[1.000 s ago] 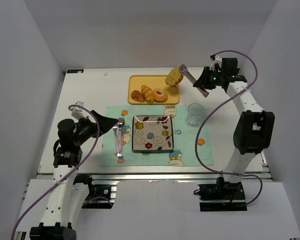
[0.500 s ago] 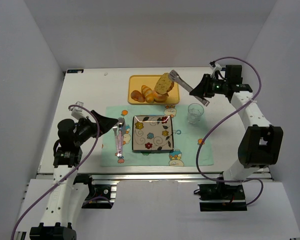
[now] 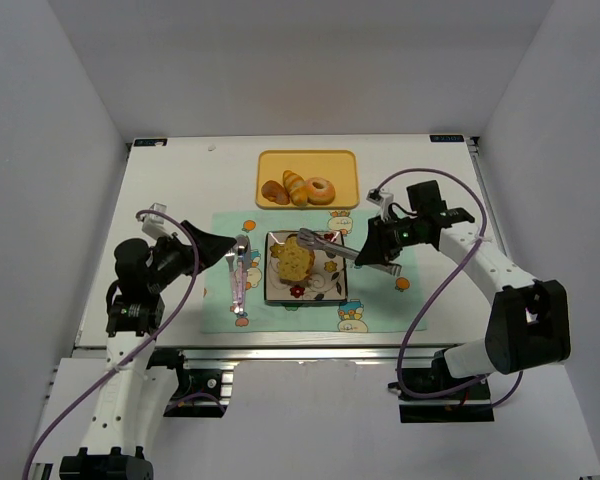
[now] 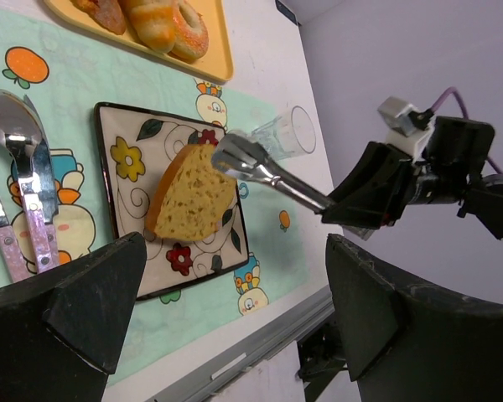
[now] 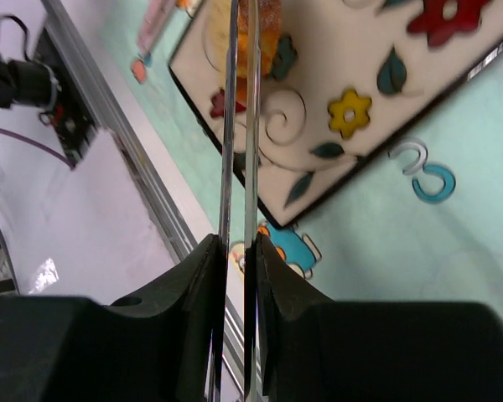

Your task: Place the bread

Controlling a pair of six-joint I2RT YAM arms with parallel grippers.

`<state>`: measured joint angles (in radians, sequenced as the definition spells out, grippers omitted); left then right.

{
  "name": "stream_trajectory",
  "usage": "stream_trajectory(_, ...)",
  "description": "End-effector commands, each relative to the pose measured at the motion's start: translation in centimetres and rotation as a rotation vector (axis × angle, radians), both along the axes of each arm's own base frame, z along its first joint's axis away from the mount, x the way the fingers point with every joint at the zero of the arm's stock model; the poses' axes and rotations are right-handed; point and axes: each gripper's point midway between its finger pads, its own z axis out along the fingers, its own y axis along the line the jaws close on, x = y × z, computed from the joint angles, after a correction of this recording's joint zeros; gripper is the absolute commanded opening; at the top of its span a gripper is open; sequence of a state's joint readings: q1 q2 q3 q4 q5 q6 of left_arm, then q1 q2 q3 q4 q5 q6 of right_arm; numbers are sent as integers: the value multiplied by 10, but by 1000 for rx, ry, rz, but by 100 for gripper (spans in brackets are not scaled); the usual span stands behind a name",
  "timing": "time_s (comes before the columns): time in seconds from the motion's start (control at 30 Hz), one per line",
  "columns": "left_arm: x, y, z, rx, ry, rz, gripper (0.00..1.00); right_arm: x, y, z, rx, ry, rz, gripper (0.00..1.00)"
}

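Observation:
The bread [image 3: 292, 261] is still held in the tongs above the plate. My right gripper should next lower it onto the plate and let the tongs spread, then lift away past the glass and let go of the tongs on the bare tabletop [image 3: 442, 266] beside the placemat.
The bread [image 3: 292, 261], a tan speckled slice with a brown crust, is tilted over the left half of the flowered square plate [image 3: 325, 285]. Its lower edge seems to rest on the plate. Metal tongs [image 3: 330, 245] pinch its upper right edge. My right gripper [image 3: 375, 250] is shut on the tongs' handles. The left wrist view shows the bread [image 4: 193, 197], the tongs [image 4: 268, 172] and the plate [image 4: 126, 159]. In the right wrist view the tongs [image 5: 239, 126] run from my right gripper [image 5: 237, 251] to the bread [image 5: 264, 25]. My left gripper [image 3: 215, 245] is open and empty, left of the plate.
A yellow tray [image 3: 270, 165] at the back holds a ring doughnut [image 3: 321, 190], a striped croissant [image 3: 295, 187] and a brown pastry. Spoons [image 3: 240, 270] lie on the green placemat [image 3: 380, 310] left of the plate. A clear glass [image 4: 285, 134] stands right of the plate.
My right arm has swung the tongs and bread from above the tray forward and down onto the plate. The left arm has not moved.

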<state>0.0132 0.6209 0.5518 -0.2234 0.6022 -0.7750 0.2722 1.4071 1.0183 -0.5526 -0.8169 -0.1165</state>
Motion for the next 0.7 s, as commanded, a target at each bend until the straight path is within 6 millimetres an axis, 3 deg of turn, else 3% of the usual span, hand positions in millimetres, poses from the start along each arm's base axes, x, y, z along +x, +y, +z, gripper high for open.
stream_trajectory(0.0,-1,1,18,7,-71,0,98,-8,-7,-14,-60,-37,41,5)
stream_trajectory(0.1,-2,1,16,8,-68,3,98,-11,-10,-23,-76,-29,36,10)
stream_trajectory(0.23,-5,1,16,8,-68,5,98,-10,-12,-28,-92,-26,29,29)
stream_trajectory(0.4,-5,1,16,7,-70,6,98,-4,-12,-23,-101,-52,21,43)
stream_trajectory(0.67,-5,1,17,6,-76,5,98,2,-10,-11,-87,-92,17,44)
